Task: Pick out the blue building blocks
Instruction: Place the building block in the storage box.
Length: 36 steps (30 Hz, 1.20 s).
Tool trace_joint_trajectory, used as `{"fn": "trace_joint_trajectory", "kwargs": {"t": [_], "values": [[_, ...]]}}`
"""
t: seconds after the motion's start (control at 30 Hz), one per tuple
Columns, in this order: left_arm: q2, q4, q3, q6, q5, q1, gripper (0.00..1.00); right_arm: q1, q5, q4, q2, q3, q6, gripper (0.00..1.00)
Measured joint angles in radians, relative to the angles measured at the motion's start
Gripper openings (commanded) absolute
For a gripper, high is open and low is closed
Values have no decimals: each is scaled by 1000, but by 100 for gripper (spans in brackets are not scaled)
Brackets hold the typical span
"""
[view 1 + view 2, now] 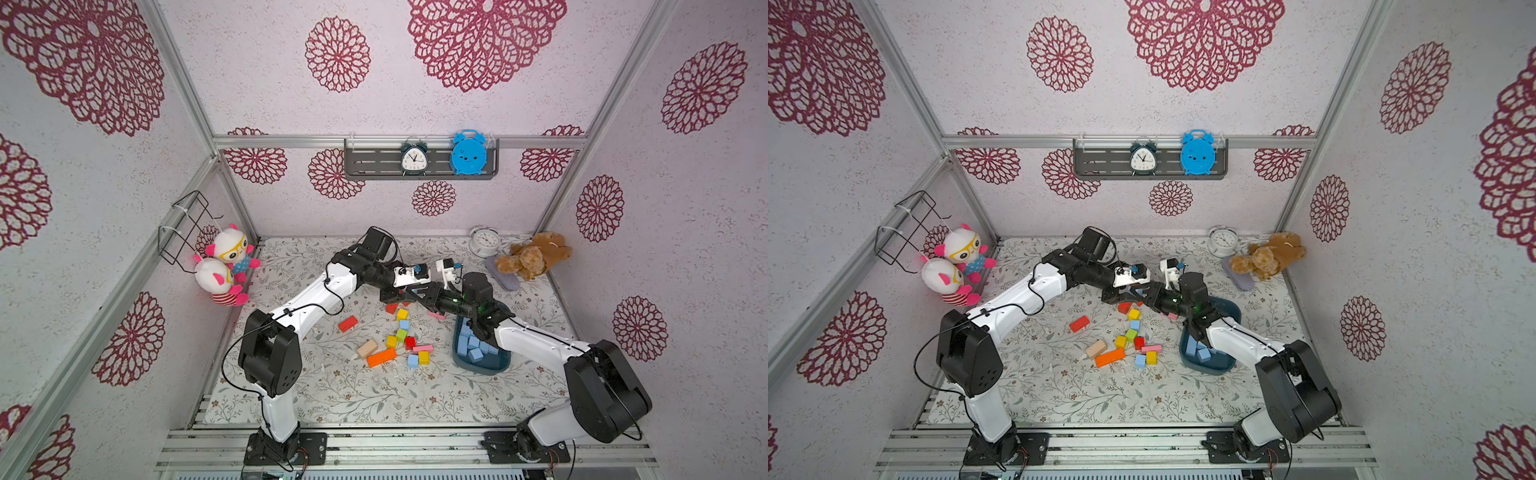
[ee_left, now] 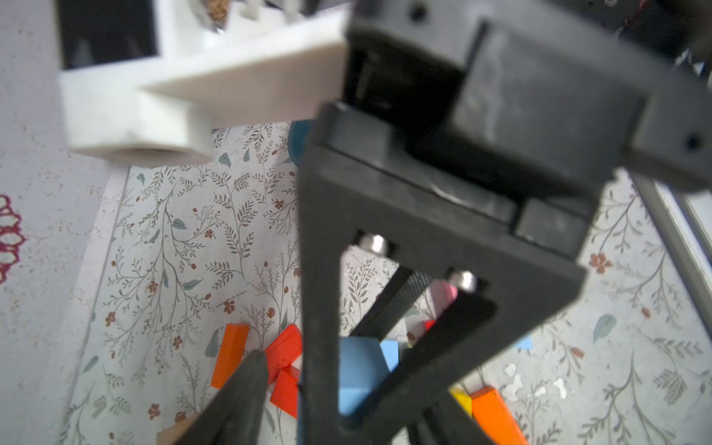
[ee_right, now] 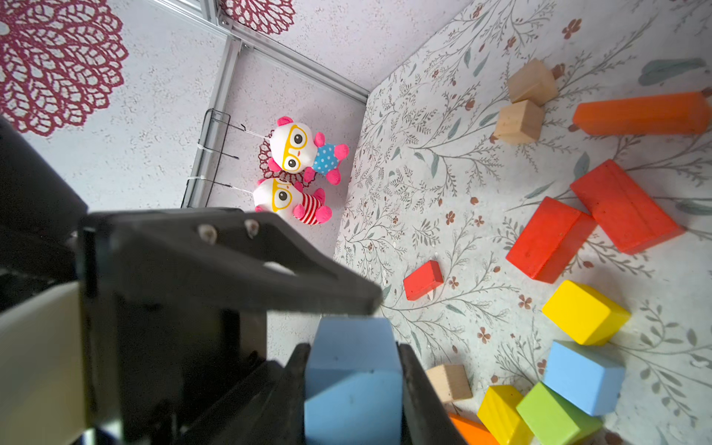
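Observation:
My right gripper swings clear of the left gripper next and goes down to the tub's far end (image 1: 463, 323) below it, to release where blue blocks lie.
A light blue block (image 3: 352, 381) is held off the table at the back middle, with my right gripper (image 3: 352, 346) shut on its two sides. My left gripper (image 1: 392, 296) meets it there, open, one finger (image 2: 242, 393) standing clear of the same block (image 2: 358, 370); its other finger is hidden behind the right gripper's frame. In both top views the crossed grippers cover most of the block. Several blue blocks (image 1: 473, 347) lie in the dark teal tub (image 1: 482, 369). Two blue blocks (image 1: 404, 324) (image 1: 412, 360) sit loose among the coloured ones.
Red (image 1: 348, 323), orange (image 1: 381, 357), tan (image 1: 367, 348), yellow (image 1: 423, 357), green (image 1: 401, 334) and pink (image 1: 422, 348) blocks are scattered mid-table. Plush toys (image 1: 226, 266) hang at the left wall. A teddy bear (image 1: 534, 255) and a white clock (image 1: 484, 241) sit at the back right.

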Motion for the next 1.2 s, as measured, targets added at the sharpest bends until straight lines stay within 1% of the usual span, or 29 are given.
{"fn": "trace_joint_trajectory", "kwargs": {"t": [0.07,0.13,0.2,0.3,0.4,0.5,0.6,0.73,0.87,1.0,1.2], "values": [[0,7,1,-19,-3,-1,86,-12,19,-78,-21,2,-35,18],[0,15,0,-42,-9,0,91,-38,59,-197,-58,2,-80,18],[0,21,0,-76,-19,0,95,-90,114,-349,-111,2,-128,18],[0,26,0,-138,-43,6,97,-182,209,-562,-190,2,-188,20],[0,29,0,-220,-58,20,98,-244,328,-763,-243,2,-244,21],[0,27,-2,-303,-66,45,98,-256,422,-933,-240,3,-285,21],[2,21,-2,-378,-77,65,98,-262,496,-1052,-198,8,-311,21],[3,16,-6,-477,-84,85,98,-270,558,-1113,-120,43,-335,22],[3,13,-13,-568,-82,107,98,-272,588,-1112,-41,130,-358,22],[3,12,-15,-627,-82,137,98,-272,592,-1089,34,212,-382,24],[3,12,-35,-673,-88,169,98,-272,581,-1049,175,303,-409,29]]}}
